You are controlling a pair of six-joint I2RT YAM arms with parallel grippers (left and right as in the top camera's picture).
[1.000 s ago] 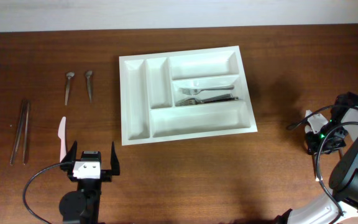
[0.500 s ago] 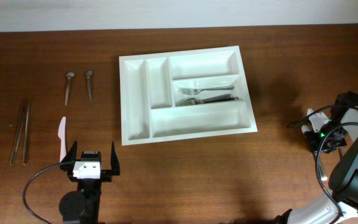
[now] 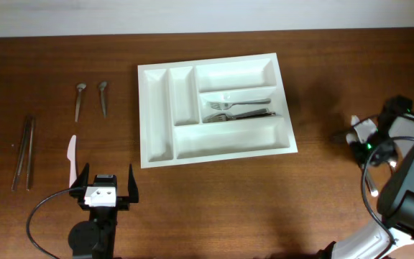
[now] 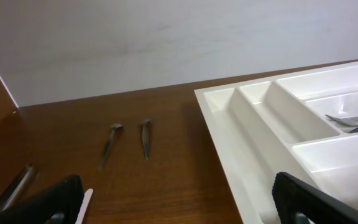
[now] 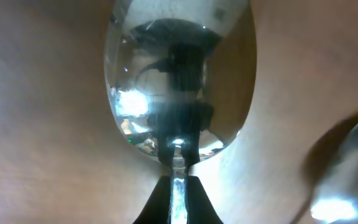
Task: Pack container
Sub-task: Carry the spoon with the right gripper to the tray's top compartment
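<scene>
My right gripper next lifts the spoon outward over the far crosswise section of the container, which stands empty beyond the forks. Then it opens while still high above that section and lets the spoon drop in.
The white container lies mid-table, its rim also at the right of the left wrist view. Metal forks rest in its middle crosswise compartment. My right gripper is at the far right edge of the table. In the right wrist view it is shut on the neck of a shiny metal spoon, whose bowl fills the frame. My left gripper stands open near the front edge, left of the container, with nothing between its fingers.
Two small metal spoons lie left of the container. A pair of long metal pieces and a white plastic knife lie further left. Another shiny item sits blurred beside the held spoon.
My right gripper has closed on the spoon and shifted toward the far side of the table. The left arm has not moved.
</scene>
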